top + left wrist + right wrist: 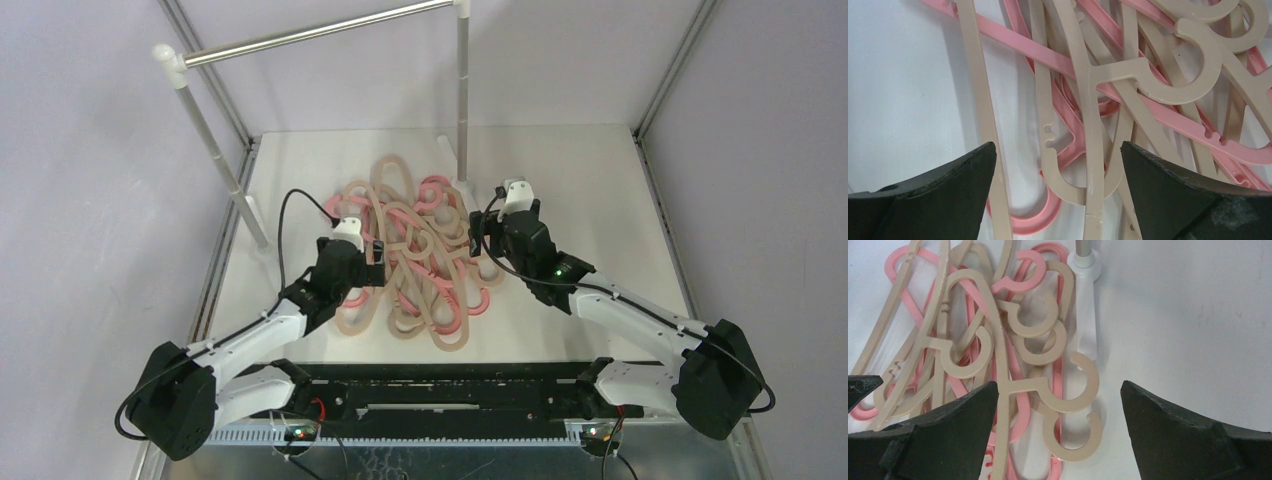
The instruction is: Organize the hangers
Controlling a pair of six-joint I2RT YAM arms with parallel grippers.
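Observation:
Next, my left gripper moves down and to the right in the wrist view onto the bar (1093,131) beside its hook. The beige bar (1094,175) lies below, off-center that way.
A tangled pile of pink and beige hangers (420,262) lies flat on the white table. My left gripper (378,262) is open and empty low over the pile's left side. In the left wrist view my left gripper (1058,147) has its jaws wide apart over a beige hanger bar (1094,175) and a pink hanger curve (1036,222). My right gripper (480,238) is open and empty at the pile's right edge. In the right wrist view my right gripper (1059,385) straddles a beige hook (1093,385) and a pink bar (1020,412).
A silver rail (320,32) on white posts stands behind the pile. Its right post (463,90) rises just beyond the hangers, and its base (1084,260) shows in the right wrist view. The left post (215,150) stands at the table's left edge. Metal frame struts rise at the back corners.

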